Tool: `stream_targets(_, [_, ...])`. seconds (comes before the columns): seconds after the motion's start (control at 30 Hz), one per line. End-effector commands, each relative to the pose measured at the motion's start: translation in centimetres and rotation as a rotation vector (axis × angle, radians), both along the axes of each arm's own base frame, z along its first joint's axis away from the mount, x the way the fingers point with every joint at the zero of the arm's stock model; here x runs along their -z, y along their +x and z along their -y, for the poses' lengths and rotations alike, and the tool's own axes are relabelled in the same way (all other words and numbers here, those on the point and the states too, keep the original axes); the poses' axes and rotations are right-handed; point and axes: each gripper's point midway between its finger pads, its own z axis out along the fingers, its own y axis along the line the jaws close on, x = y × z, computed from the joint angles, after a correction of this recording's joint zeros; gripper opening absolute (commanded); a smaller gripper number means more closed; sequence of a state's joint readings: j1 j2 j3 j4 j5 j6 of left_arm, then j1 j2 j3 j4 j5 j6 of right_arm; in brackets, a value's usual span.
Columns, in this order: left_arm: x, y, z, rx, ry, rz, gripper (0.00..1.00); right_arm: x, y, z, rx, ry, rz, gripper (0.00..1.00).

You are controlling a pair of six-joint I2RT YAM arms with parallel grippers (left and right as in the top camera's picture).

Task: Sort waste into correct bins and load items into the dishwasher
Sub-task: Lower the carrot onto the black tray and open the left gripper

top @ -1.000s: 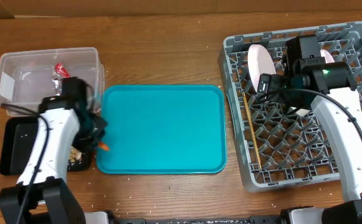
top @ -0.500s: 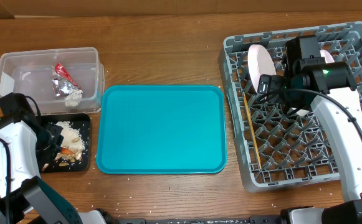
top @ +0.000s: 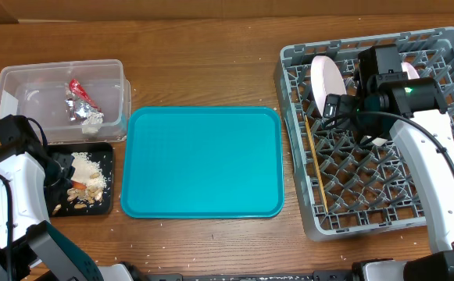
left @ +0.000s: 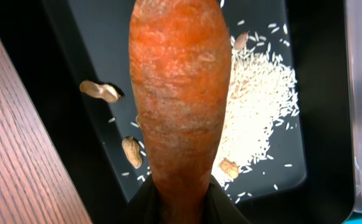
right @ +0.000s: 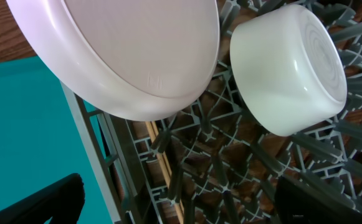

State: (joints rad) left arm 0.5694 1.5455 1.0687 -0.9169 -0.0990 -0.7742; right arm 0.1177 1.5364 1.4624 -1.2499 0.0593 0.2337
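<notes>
To get the carrot into the black tray [top: 108,152], my left gripper should lower the carrot toward the tray's near edge beside the rice first.
My left gripper [top: 61,178] is shut on the small orange carrot [left: 177,81] and holds it just above the black tray [top: 108,152]. The carrot also shows in the overhead view [top: 78,185]. Pale food scraps [top: 90,170], rice and nuts, lie in that tray. The clear tub [top: 8,101] holds red and silver foil wrappers [top: 78,97]. My right gripper [right: 181,205] is open and empty over the grey dish rack [top: 445,222]. The rack holds a white plate [top: 326,82], a white bowl [right: 286,74] and chopsticks [top: 314,160].
A large teal tray [top: 203,160] lies between the black tray and the rack. The clear tub stands right behind the black tray. Small crumbs are scattered on the wooden table along its front edge.
My left arm has swung left from the teal tray's edge, with the carrot, to above the black tray. The right arm has not moved.
</notes>
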Motion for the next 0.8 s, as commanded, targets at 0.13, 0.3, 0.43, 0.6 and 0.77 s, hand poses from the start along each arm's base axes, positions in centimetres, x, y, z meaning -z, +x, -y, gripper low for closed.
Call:
stream_targets(0.13, [2.8,-0.7,-0.5,0.012,-0.013,-0.103,0.05,-0.5,-0.2,0.2,0.003,-0.005,0.014,1.00])
stream_targets(0.3, [5.0,-1.2,-0.1,0.014,-0.058,-0.170,0.04,-0.5,-0.2,0.2,0.003,-0.005,0.013,1.00])
stream_targets(0.43, [5.7,-1.4,0.0,0.015,-0.071,-0.191,0.06,-0.5,-0.2,0.2,0.003,-0.005,0.014,1.00])
stream_targets(0.6, [5.7,-1.4,0.0,0.015,-0.073,-0.190,0.09,-0.5,-0.2,0.2,0.003,-0.005,0.014,1.00])
stream_targets(0.77, [5.7,-1.3,0.1,0.042,-0.077,-0.191,0.32,-0.5,-0.2,0.2,0.003,-0.005,0.014,1.00])
